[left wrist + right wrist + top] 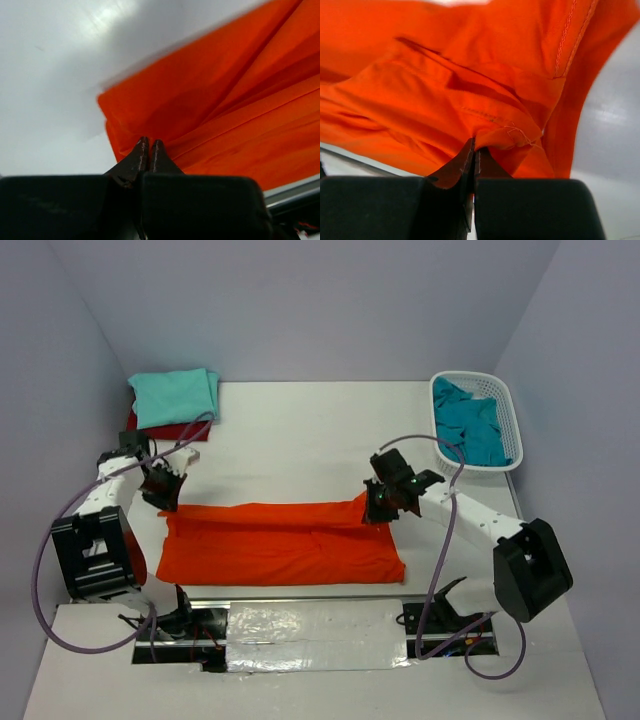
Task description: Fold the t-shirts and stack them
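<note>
The raised edge comes down and back onto the orange t-shirt's lower layer (176, 544) next, and my left gripper releases it. That layer is below and back from the gripper.
The bright orange t-shirt (280, 542) lies stretched across the table's near middle, folded lengthwise. My left gripper (166, 498) is shut on its far left corner (125, 135). My right gripper (378, 505) is shut on its far right corner (510, 137), lifting that edge a little. The light mint-aqua t-shirt (175, 395) lies folded on top of the dark red t-shirt (170, 430) at the far left. The teal-blue t-shirt (470, 425) lies crumpled in the white mesh basket (512, 420).
The basket stands at the far right near the wall. A strip of silver tape (310, 625) runs along the near table edge between the arm bases. Grey walls close in the left, back and right.
</note>
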